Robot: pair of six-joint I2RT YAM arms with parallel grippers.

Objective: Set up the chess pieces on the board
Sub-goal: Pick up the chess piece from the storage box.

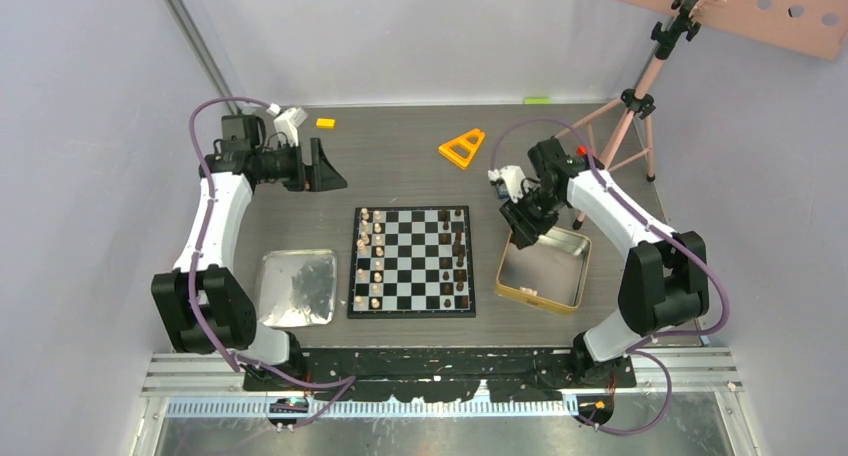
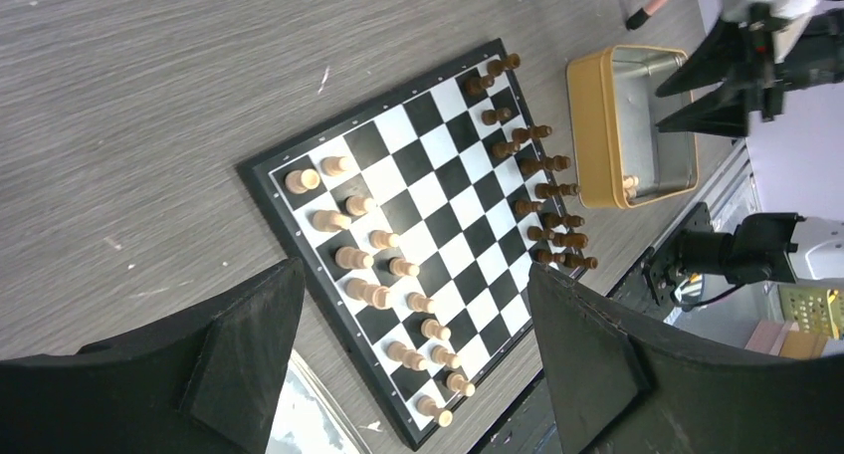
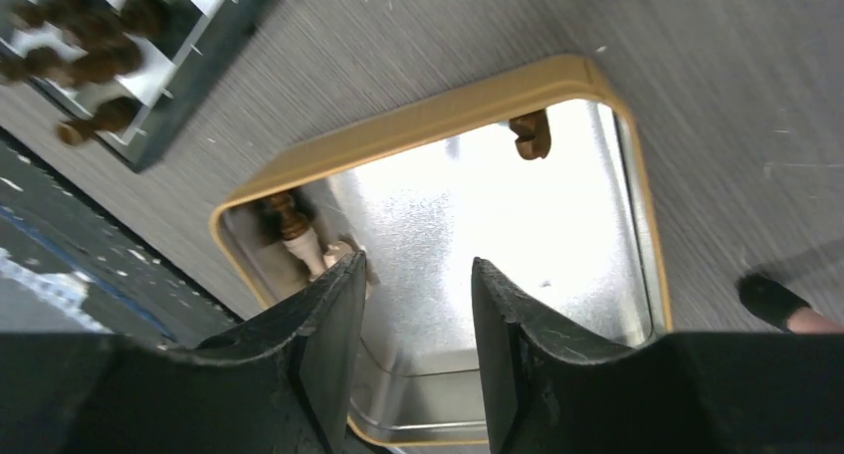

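Observation:
My right gripper turns square to the tin's board-side and lowers to the dark brown piece (image 3: 531,135) next, because the piece rests close against that side.
The board (image 1: 412,261) lies mid-table. Light tan chess pieces (image 1: 372,261) fill its left two columns and dark brown ones (image 1: 458,256) stand along its right side. My right gripper (image 1: 522,231) hangs over the far-left part of the gold-rimmed tin (image 1: 578,276). In the right wrist view this gripper (image 3: 418,265) is open and empty. A light piece (image 3: 320,252) lies in the tin's corner beside the left finger (image 3: 333,315), and a dark piece (image 3: 529,133) rests against another wall. My left gripper (image 1: 325,166) is wide open and empty, well behind the board (image 2: 453,190).
A shiny silver tray (image 1: 297,288) sits left of the board. An orange triangle (image 1: 462,148), a small orange brick (image 1: 325,123) and a green item (image 1: 537,100) lie toward the back. A pink tripod (image 1: 630,116) stands at the back right, behind the right arm.

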